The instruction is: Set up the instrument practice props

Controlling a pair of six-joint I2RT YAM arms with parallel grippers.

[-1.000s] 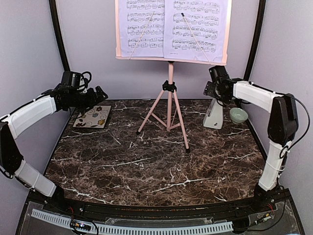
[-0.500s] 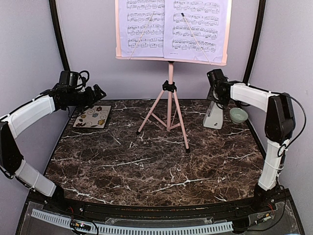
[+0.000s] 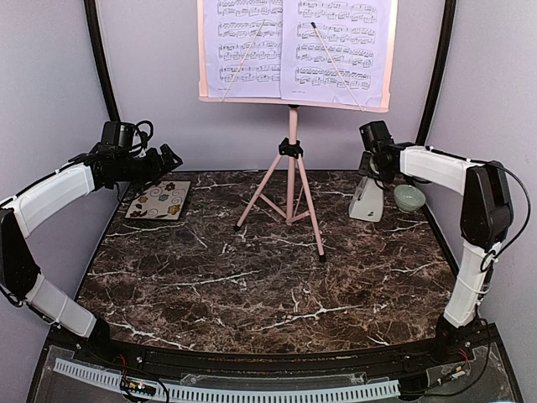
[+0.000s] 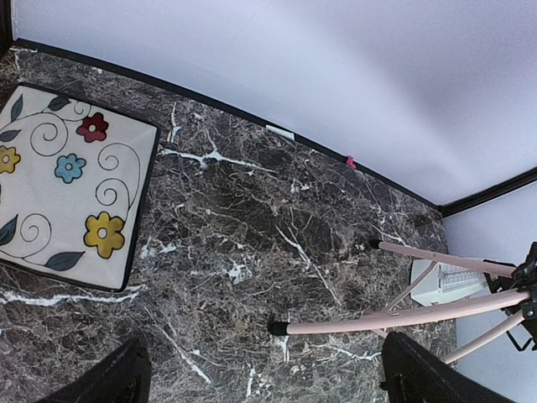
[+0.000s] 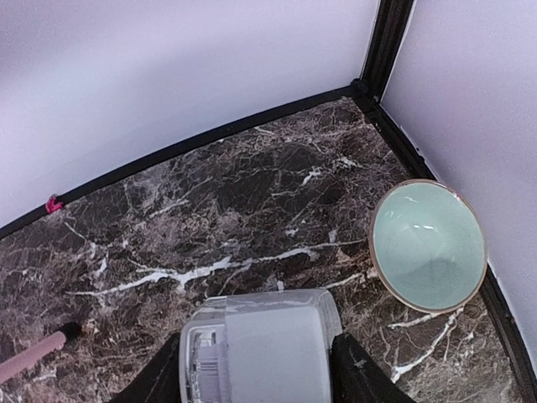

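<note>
My right gripper should next carry the metronome (image 3: 367, 199) back and left in the top view, turning, to clear marble before the music stand and release it.
The pink music stand (image 3: 292, 168) stands on its tripod at the back middle of the marble table and holds two white sheet-music pages (image 3: 242, 50) (image 3: 336, 46). Its legs show in the left wrist view (image 4: 403, 319). The white metronome (image 3: 367, 199) stands upright at the back right. My right gripper (image 3: 372, 172) is over it; in the right wrist view the fingers (image 5: 357, 374) press both sides of the metronome (image 5: 260, 344). My left gripper (image 3: 172, 158) is open and empty, held above the table beside the floral tile, with its fingers (image 4: 109, 382) wide apart.
A floral square tile (image 3: 159, 200) lies at the back left, also in the left wrist view (image 4: 67, 189). A small pale green bowl (image 3: 409, 198) sits right of the metronome, close to the right wall (image 5: 428, 245). Walls enclose the back and sides.
My right gripper has moved right and down onto the metronome and closed around it. My left gripper has lifted slightly and stayed over the tile's edge.
</note>
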